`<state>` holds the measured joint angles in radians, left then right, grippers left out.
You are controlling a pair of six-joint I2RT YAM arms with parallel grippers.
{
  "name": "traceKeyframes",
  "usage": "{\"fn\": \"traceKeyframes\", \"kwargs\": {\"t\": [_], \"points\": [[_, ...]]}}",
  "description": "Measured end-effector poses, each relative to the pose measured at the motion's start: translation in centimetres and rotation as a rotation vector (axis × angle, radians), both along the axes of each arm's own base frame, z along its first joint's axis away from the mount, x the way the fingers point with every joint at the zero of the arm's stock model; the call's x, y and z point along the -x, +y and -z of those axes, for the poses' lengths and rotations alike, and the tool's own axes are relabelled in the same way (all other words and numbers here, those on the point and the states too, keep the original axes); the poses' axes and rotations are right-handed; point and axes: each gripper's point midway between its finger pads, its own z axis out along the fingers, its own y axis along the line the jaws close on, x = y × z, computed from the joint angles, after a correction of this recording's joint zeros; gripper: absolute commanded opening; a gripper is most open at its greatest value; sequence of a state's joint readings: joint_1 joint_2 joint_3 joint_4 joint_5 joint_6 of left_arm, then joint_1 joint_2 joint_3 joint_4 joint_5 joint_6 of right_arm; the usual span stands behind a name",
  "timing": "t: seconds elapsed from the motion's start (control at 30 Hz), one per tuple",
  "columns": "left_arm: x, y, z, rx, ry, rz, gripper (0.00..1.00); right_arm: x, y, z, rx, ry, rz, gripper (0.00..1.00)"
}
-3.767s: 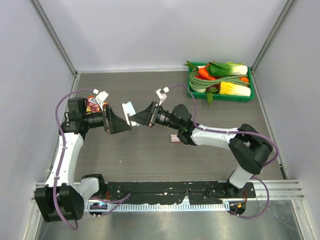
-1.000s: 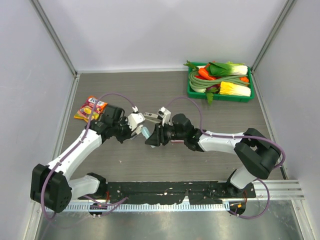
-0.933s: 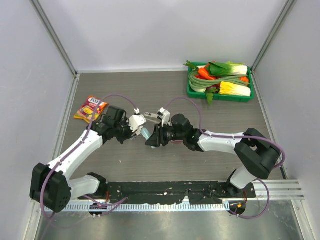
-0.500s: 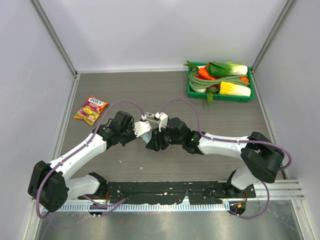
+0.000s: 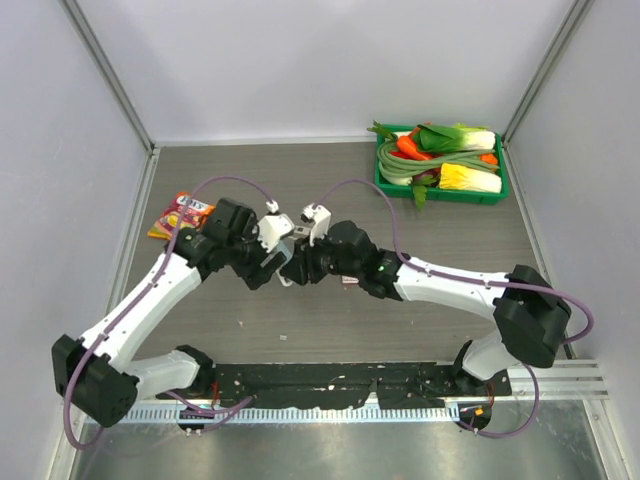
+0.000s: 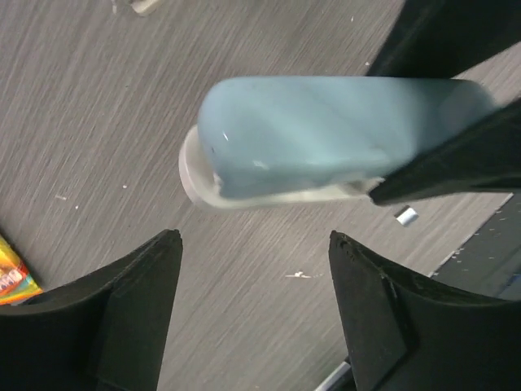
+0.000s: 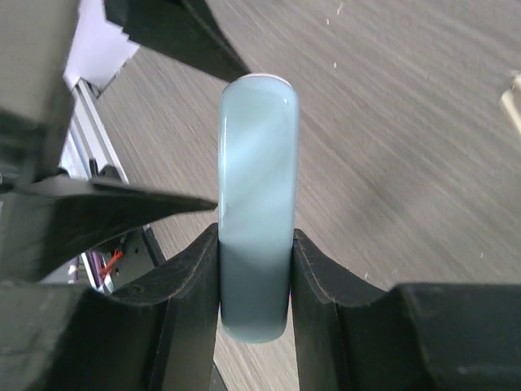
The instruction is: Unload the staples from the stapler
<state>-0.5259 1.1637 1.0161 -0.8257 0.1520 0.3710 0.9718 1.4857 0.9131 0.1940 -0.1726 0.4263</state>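
Observation:
I should lower the hovering stapler to the left in the top view with my right gripper and let go of it on the tabletop, because the tabletop is below and that way.
The stapler (image 7: 257, 171), pale blue on top with a white underside (image 6: 195, 173), is clamped at its rear between my right gripper's (image 7: 255, 236) black fingers and hovers above the table. My left gripper (image 6: 254, 240) stands open just below the stapler's (image 6: 334, 130) free front end, with nothing between its fingers. In the top view the two grippers (image 5: 268, 266) (image 5: 298, 268) meet at the table's middle and hide most of the stapler. A short silvery strip (image 6: 404, 215) that looks like staples lies on the table.
A green tray (image 5: 500, 185) of vegetables stands at the back right. An orange candy packet (image 5: 180, 215) lies at the left, beside my left arm. A small pink-and-white box (image 5: 347, 281) peeks out under my right arm.
My left gripper was shut at the stapler's front end and now stands open, drawn slightly back from it. The right gripper keeps its hold on the stapler.

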Motion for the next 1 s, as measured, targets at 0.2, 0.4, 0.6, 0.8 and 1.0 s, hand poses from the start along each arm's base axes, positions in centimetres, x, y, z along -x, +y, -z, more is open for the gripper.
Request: {"fn": "traceKeyframes", "kwargs": {"t": [0.2,0.4,0.6,0.8,1.0], "points": [[0.1,2.4,-5.0,0.135,-0.044,-0.153,1.00,-2.2,2.1,-0.8,0.034,-0.018,0.000,0.10],[-1.4,8.3,-8.1,0.252,-0.061,-0.445,1.00,-4.6,4.4,3.7,0.186,0.018,-0.009,0.10],[-2.9,12.7,-8.3,0.333,-0.024,-0.634,1.00,-7.6,6.2,10.3,0.424,0.031,0.007,0.12],[-2.2,11.7,-7.7,0.378,0.026,-0.612,1.00,-8.8,8.2,12.6,0.557,-0.008,0.001,0.17],[-1.6,11.1,-8.2,0.413,0.019,-0.614,1.00,-9.0,9.5,12.3,0.570,-0.020,-0.005,0.46]]}}
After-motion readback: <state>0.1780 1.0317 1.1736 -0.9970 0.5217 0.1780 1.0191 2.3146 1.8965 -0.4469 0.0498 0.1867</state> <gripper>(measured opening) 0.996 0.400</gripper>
